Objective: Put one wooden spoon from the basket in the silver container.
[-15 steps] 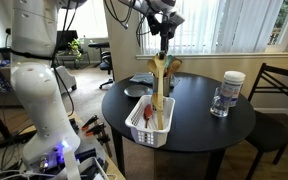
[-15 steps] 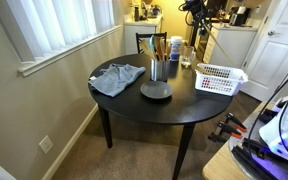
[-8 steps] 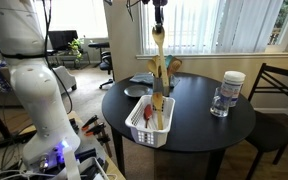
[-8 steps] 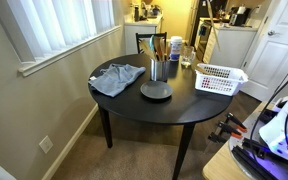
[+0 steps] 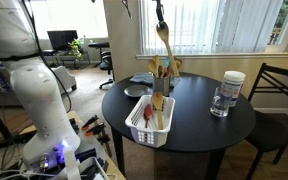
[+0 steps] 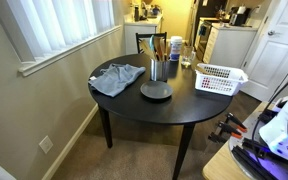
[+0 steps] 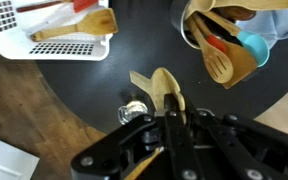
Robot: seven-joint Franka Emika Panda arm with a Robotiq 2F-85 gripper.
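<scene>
I need to carry the spoon (image 7: 165, 88) across with my gripper next, lower it over the silver container's opening (image 7: 190, 33) and let it go there, because the spoon's handle still hangs beside that opening.
My gripper (image 5: 160, 13) is high above the table, shut on the pale wooden spoon (image 5: 165, 45), which hangs down clear of the basket. In the wrist view the gripper (image 7: 170, 113) grips the spoon's bowl (image 7: 165, 88) end and the handle points down at the dark table. The white slotted basket (image 5: 149, 124) sits at the table's near edge, also seen in an exterior view (image 6: 220, 77) and the wrist view (image 7: 54, 40), with a wooden utensil still in it. The silver container (image 5: 161, 84), (image 6: 158, 71), (image 7: 196, 38) stands full of darker utensils, just beyond the hanging spoon.
A white tub with a white lid (image 5: 227, 93) stands on the round black table (image 5: 199, 125). A blue-grey cloth (image 6: 117, 77) and a dark round plate (image 6: 155, 91) lie beside the container. A chair (image 5: 279, 95) stands at the table's side.
My gripper has risen with the spoon. The spoon's lower end has come up out of the basket and shifted slightly toward the silver container.
</scene>
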